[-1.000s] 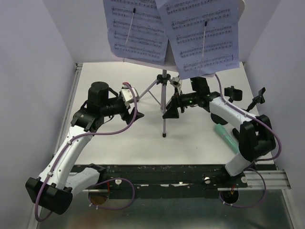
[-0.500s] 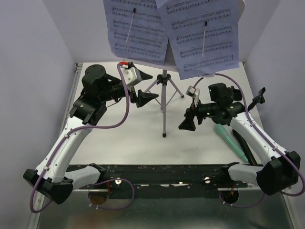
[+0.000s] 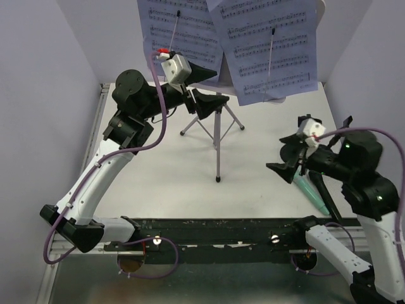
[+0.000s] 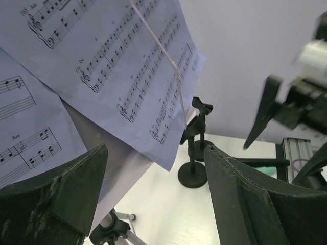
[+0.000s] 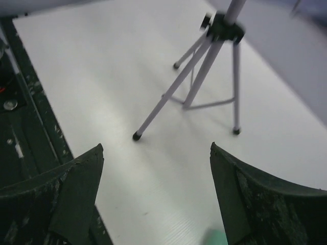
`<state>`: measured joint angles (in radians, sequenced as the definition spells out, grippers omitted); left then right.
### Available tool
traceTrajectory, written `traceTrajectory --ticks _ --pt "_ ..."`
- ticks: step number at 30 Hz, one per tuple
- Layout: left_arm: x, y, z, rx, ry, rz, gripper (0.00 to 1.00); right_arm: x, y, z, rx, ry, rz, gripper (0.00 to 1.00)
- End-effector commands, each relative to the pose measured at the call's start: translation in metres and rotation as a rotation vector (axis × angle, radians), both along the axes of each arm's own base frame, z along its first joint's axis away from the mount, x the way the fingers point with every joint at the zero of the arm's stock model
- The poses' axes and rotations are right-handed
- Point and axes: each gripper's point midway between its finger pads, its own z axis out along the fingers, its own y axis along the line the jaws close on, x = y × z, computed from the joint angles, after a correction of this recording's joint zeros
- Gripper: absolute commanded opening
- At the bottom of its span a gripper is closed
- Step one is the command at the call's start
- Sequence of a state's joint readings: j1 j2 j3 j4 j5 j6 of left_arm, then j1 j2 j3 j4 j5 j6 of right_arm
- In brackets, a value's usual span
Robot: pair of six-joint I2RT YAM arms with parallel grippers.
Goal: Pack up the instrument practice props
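The left gripper moves to the right in the top view next, its fingers straddling the overlapping sheet's inner side edge (image 3: 240, 99) (image 4: 164, 162) above the lower corner, since that edge is free of the thin arm holding the sheet's middle.
The silver tripod (image 3: 217, 130) stands mid-table, its pale desk carrying two sheet-music pages (image 3: 262, 44). My left gripper (image 3: 221, 87) is raised, open and empty, just in front of the desk's lower edge. In the left wrist view the pages (image 4: 117, 66) fill the top left between my fingers (image 4: 56, 199). My right gripper (image 3: 276, 155) is open and empty, right of the tripod and above the table. The mint-green microphone (image 3: 305, 185) and black microphone (image 3: 321, 190) lie under my right arm. Two black poles (image 3: 345, 124) stand at far right, and both (image 4: 191, 153) show in the left wrist view.
White walls close in the table on left, back and right. The black rail (image 3: 209, 231) with the arm bases runs along the near edge. The tripod's legs (image 5: 204, 76) spread across the table ahead of my right gripper (image 5: 156, 199).
My left gripper rose and swung right to the desk's lower edge. My right gripper pulled back from the tripod pole, moving right and toward the near edge. Both stayed open.
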<state>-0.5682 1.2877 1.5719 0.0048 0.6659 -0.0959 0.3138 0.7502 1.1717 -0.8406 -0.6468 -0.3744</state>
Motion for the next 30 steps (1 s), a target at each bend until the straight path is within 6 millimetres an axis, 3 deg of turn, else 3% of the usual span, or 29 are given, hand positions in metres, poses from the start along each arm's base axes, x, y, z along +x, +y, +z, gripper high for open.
traceTrajectory --ticks 1,6,9,13,16,21,30 --pt "0.013 -0.003 0.019 -0.088 0.051 0.055 0.86 -0.018 -0.002 0.097 0.098 -0.233 0.015 0.88" --pt "0.027 -0.01 0.015 -0.11 0.084 0.073 0.87 -0.015 0.024 0.16 0.235 -0.273 0.14 0.84" --pt "0.033 -0.015 0.011 -0.113 0.102 0.067 0.87 0.001 0.03 0.18 0.272 -0.304 0.139 0.88" --pt "0.037 -0.02 0.005 -0.114 0.123 0.054 0.88 0.033 0.033 0.193 0.3 -0.294 0.075 0.94" --pt "0.039 -0.025 0.001 -0.116 0.14 0.036 0.88 0.047 0.037 0.205 0.344 -0.3 0.054 0.94" --pt "0.047 -0.032 -0.004 -0.12 0.185 0.019 0.86 0.071 0.04 0.21 0.36 -0.286 0.012 0.95" --pt "0.053 -0.045 -0.001 -0.122 0.17 -0.031 0.72 0.08 0.05 0.223 0.382 -0.332 0.068 0.95"
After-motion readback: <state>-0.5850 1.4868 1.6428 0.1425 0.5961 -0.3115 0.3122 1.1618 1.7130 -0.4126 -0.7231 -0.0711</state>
